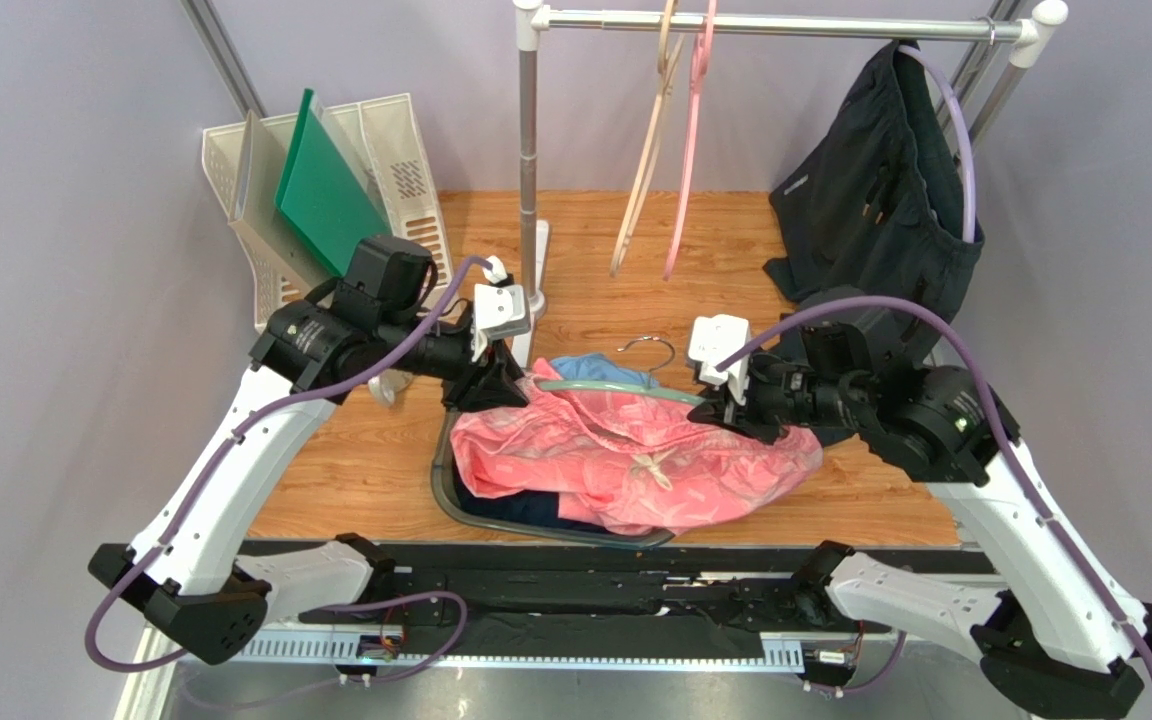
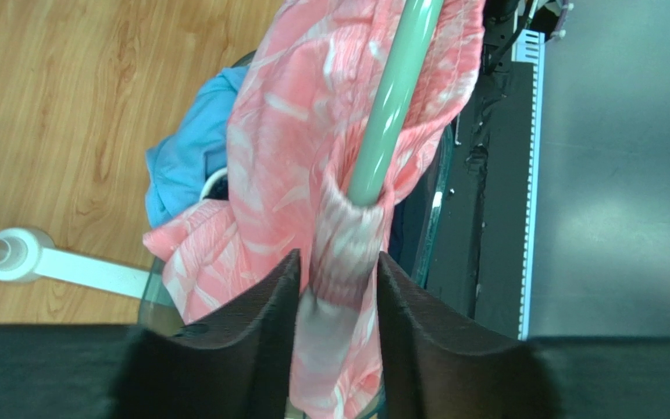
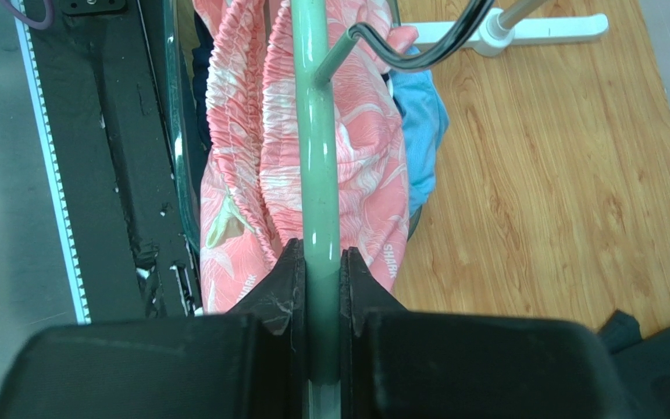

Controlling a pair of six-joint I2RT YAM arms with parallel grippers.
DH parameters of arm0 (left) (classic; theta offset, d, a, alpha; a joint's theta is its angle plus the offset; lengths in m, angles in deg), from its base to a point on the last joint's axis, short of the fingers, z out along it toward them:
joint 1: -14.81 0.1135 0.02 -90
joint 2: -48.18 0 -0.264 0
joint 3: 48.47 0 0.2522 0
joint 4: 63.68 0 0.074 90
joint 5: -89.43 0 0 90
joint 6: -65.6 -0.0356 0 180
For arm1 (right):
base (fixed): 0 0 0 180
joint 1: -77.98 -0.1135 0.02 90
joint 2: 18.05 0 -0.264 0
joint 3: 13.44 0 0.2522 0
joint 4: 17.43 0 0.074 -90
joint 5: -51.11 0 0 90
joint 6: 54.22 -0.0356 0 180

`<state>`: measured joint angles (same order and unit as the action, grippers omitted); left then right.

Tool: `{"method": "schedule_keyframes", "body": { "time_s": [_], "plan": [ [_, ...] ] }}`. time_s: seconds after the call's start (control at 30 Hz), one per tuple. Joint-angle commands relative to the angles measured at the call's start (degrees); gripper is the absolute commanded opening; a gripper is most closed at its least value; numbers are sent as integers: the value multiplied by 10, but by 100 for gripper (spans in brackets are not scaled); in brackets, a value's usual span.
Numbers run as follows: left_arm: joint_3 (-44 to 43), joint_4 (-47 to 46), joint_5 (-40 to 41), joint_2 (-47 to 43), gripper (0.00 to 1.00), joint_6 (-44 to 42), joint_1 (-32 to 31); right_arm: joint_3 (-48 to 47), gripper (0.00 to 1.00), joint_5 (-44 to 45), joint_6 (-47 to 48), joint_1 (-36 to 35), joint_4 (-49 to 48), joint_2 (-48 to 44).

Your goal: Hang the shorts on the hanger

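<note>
The part of the bar beside the dark navy garment is empty. My right gripper should move up and outward, turn the hanger, hook it over the bar (image 1: 910, 27) there and then let go.
The salmon-pink shorts (image 1: 635, 458) lie bunched over a dark basket at the table's middle. The sage-green hanger (image 1: 615, 390) lies across their top, its wire hook (image 1: 654, 348) pointing away from me. My left gripper (image 1: 495, 384) is shut on the shorts' fabric (image 2: 312, 157), which is wrapped over the hanger's left arm end (image 2: 391, 96); the pinched fabric fills the gap between the jaws (image 2: 338, 262). My right gripper (image 1: 717, 408) is shut on the hanger's right arm (image 3: 319, 131), which runs straight out from between the fingers (image 3: 319, 249). The shorts' elastic waistband (image 3: 234, 131) hangs beside that arm.
A dark basket (image 1: 447, 488) holds the shorts and a light blue garment (image 1: 597, 368). A clothes rail (image 1: 778, 23) behind carries beige (image 1: 645, 150) and pink (image 1: 692, 150) hangers and a dark navy garment (image 1: 875, 210). Its pole (image 1: 530, 180) stands near my left gripper. White trays (image 1: 334, 180) sit back left.
</note>
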<state>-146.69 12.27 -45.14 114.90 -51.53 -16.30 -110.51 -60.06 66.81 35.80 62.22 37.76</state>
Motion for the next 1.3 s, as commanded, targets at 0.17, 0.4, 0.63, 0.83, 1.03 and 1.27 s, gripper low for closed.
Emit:
{"method": "schedule_keyframes", "body": {
  "time_s": [0.17,0.4,0.63,0.83,1.03,1.27],
  "plan": [
    [-75,-12,11,-35,68,21,0,-30,0,75,-87,17,70,-59],
    [-87,-39,26,-32,78,44,3,-67,0,267,-143,40,161,-89],
    [-85,-60,8,-13,82,63,4,-41,0,392,-170,141,166,-85],
    [-96,-72,4,-4,83,72,3,-27,0,366,-186,248,134,-55],
    [-75,-73,2,-11,83,74,4,-251,0,180,-172,431,127,108],
    [-61,-71,18,-18,84,65,3,-432,0,40,-141,498,94,214]
  ]
}}
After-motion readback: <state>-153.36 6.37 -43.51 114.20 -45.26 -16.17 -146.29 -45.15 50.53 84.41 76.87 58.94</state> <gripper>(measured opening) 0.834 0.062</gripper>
